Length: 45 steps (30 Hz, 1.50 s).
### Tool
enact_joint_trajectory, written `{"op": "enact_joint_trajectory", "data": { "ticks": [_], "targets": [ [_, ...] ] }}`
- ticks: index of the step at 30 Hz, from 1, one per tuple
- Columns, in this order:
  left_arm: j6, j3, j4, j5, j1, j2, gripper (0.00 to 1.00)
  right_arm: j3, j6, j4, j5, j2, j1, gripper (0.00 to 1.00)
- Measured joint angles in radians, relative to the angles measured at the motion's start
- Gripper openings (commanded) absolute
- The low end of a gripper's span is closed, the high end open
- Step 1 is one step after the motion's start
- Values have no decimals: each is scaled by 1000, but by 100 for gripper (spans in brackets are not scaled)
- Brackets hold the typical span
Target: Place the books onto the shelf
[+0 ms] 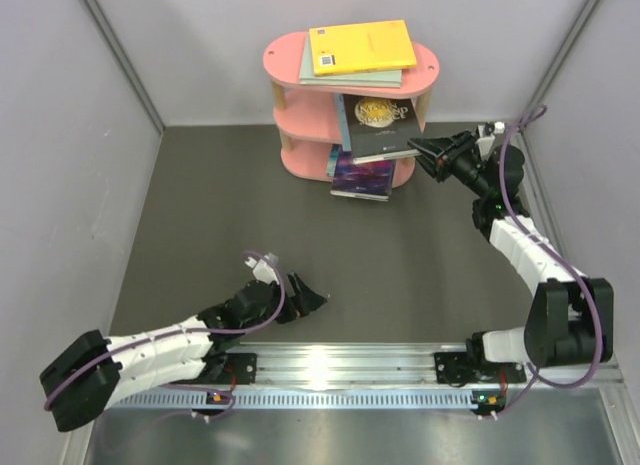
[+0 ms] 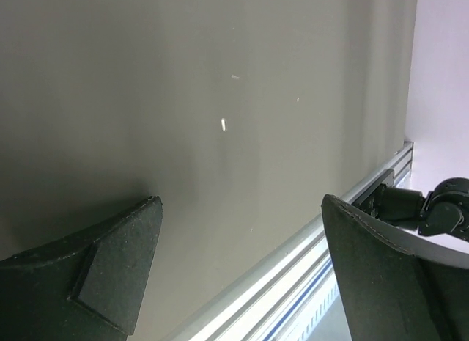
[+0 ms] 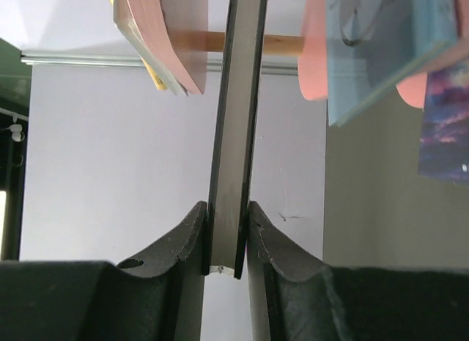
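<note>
The black book (image 3: 236, 121) still sticks out. My right gripper should next move outward and down to slide it deeper onto the light blue book (image 3: 377, 51), and then let go of it.
The pink shelf (image 1: 290, 60) stands at the back of the table. On its top board a bright yellow book (image 1: 362, 45) lies on a pale grey-green book (image 1: 385, 80). A black book with gold emblem (image 1: 382, 125) sticks out of the middle tier, tilted, and my right gripper (image 1: 422, 148) is shut on its right edge. In the right wrist view the black book (image 3: 236, 121) stands edge-on between the pads of that gripper (image 3: 227, 213). A light blue book (image 3: 381, 48) and a purple book (image 1: 360, 177) sit lower down. My left gripper (image 1: 308, 293) rests open and holds nothing.
The purple book juts from the bottom tier onto the dark mat (image 1: 250, 205). Grey walls enclose the left, back and right sides. A metal rail (image 1: 340, 370) runs along the near edge. In the left wrist view the left gripper (image 2: 242, 202) hangs over bare mat beside the rail (image 2: 293, 282).
</note>
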Motion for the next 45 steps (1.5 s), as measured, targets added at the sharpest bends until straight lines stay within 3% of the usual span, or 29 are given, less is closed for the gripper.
{"op": "enact_joint_trajectory", "data": {
  "ticks": [14,27,30,31,32,34,41,43,45],
  "targets": [
    [42,19,378,10,-1,332,96,230,31,161,-4,343,11,0],
    [58,2,383,19,-1,292,97,368,27,169,31,525,48,0],
    [58,0,371,18,-1,280,97,368,26,168,32,534,48,23],
    [58,-1,369,18,-1,276,97,368,26,166,31,535,48,43],
    [58,-2,365,18,-1,272,97,368,28,172,31,537,48,48],
    [58,-3,357,17,-1,262,97,371,23,188,29,539,48,57],
    [58,-10,330,9,-1,231,97,373,19,220,22,541,50,67],
    [58,-11,324,6,-1,224,97,373,21,220,19,541,50,78],
    [58,-11,319,4,-1,221,97,372,19,219,9,541,50,82]
  ]
}}
